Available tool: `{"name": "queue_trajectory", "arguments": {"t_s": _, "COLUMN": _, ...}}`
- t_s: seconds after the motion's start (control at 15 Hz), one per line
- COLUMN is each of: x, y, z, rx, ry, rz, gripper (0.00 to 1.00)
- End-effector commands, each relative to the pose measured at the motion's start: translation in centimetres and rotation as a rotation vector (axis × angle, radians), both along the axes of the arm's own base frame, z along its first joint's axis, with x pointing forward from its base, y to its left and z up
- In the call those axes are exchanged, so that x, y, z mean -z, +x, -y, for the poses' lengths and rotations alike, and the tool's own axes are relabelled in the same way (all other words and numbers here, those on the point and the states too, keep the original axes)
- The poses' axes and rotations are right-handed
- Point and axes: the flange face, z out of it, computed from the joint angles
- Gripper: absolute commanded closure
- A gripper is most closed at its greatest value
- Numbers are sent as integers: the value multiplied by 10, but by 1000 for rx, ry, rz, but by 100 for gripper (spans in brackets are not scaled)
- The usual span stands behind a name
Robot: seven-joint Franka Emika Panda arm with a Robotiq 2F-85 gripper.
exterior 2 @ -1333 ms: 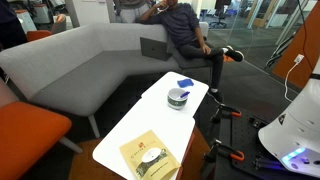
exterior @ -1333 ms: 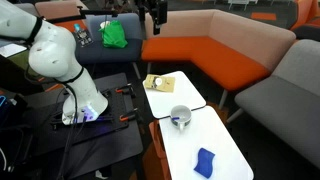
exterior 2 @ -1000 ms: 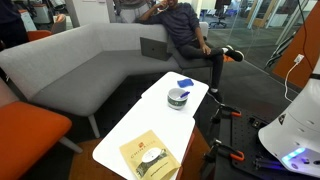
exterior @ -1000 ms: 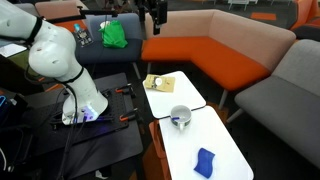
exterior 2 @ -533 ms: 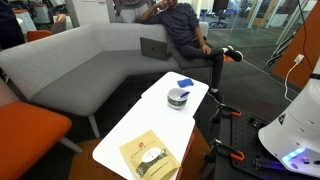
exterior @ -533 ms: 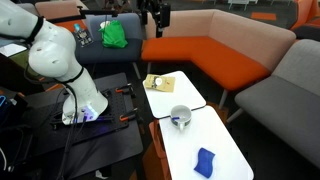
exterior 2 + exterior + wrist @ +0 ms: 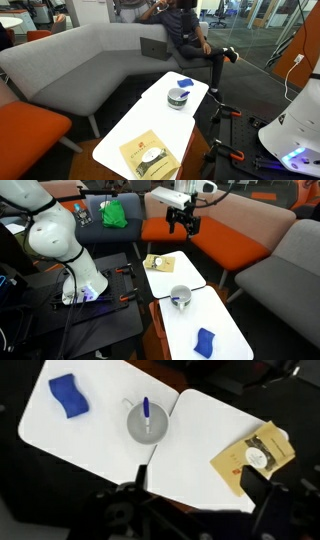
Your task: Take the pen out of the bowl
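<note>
Next, my gripper moves far down over the pen's middle [image 7: 178, 301] [image 7: 147, 418] inside the bowl, since its fingers are already empty and wide apart.
The bowl [image 7: 180, 296] is small, round and pale grey, and stands near the middle of the white table [image 7: 226, 322]. It also shows in an exterior view [image 7: 178, 98] and in the wrist view [image 7: 147, 424]. The pen [image 7: 146, 412] is a thin dark-blue stick standing in the bowl. My gripper [image 7: 183, 223] hangs high above the table's far end, well clear of the bowl. In the wrist view its fingers [image 7: 203, 485] are wide apart and empty.
A chunky blue lump [image 7: 204, 341] [image 7: 68, 393] lies beyond the bowl on the table. A yellowish flat object [image 7: 158, 263] [image 7: 255, 456] lies at the other end. Orange and grey sofas [image 7: 215, 235] surround the table. A person [image 7: 185, 25] sits on the sofa.
My gripper has moved down and to the right from the top edge of the exterior view, and the wrist now shows above it. The bowl and pen have not moved.
</note>
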Motion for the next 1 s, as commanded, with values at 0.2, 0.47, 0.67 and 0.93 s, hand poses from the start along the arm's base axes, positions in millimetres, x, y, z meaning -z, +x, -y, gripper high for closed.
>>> {"name": "queue_trajectory", "arguments": {"t_s": 0.2, "x": 106, "y": 54, "z": 2, "rx": -19, "ry": -46, "rz": -148, "gripper": 0}}
{"name": "queue_trajectory", "arguments": {"t_s": 0.47, "x": 176, "y": 59, "z": 14, "rx": 35, "ry": -11, "rz": -284, "gripper": 0}}
{"name": "queue_trajectory", "arguments": {"t_s": 0.67, "x": 216, "y": 54, "z": 22, "rx": 106, "ry": 48, "rz": -343, "gripper": 0}}
{"name": "queue_trajectory", "arguments": {"t_s": 0.93, "x": 234, "y": 49, "z": 25, "rx": 96, "ry": 55, "rz": -347, "gripper": 0}}
